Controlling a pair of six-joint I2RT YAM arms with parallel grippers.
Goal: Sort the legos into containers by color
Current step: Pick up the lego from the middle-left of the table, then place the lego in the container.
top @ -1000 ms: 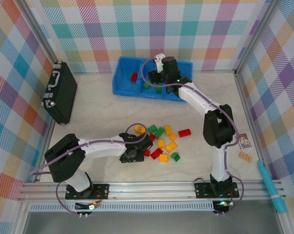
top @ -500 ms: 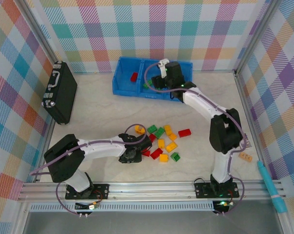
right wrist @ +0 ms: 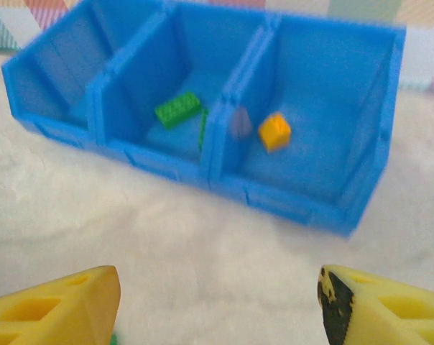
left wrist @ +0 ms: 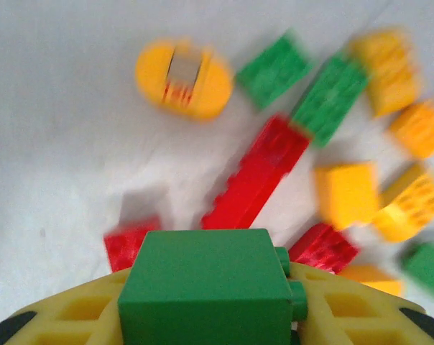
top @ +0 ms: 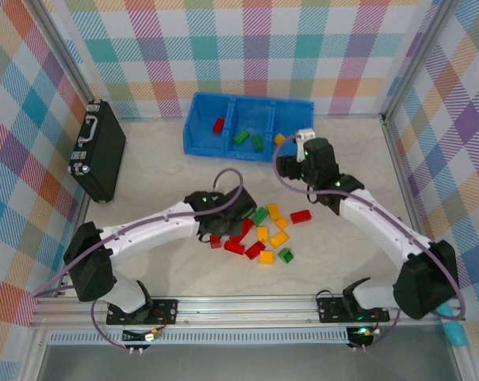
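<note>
Green bricks are already inside the bin's middle section point(top: 250, 129), so my left gripper needs to carry its green brick outward over that section next, lower it there and release it.
My left gripper point(top: 233, 213) hovers at the left edge of the loose pile, shut on a green brick point(left wrist: 202, 284) that sits between its yellow fingers point(left wrist: 73, 316). Below it lie a long red brick point(left wrist: 256, 172), green bricks point(left wrist: 330, 90) and yellow ones point(left wrist: 346, 194). The blue bin point(top: 198, 119) stands at the back, holding a red brick point(top: 218, 125) on the left, green bricks point(top: 240, 136) in the middle and a yellow one point(top: 279, 139) on the right. My right gripper point(top: 289, 160) is open over bare table just in front of the bin point(right wrist: 325, 208).
A black case point(top: 97, 149) lies at the left wall. Loose red point(top: 300, 216), green point(top: 286, 255) and yellow point(top: 262, 234) bricks spread across the table's middle. A yellow rounded piece point(left wrist: 185, 68) lies apart from the pile. Metal frame posts edge the table.
My right gripper has drawn back from over the bin toward the table's middle. My left gripper has shifted away from the near edge, and its arm has stretched out.
</note>
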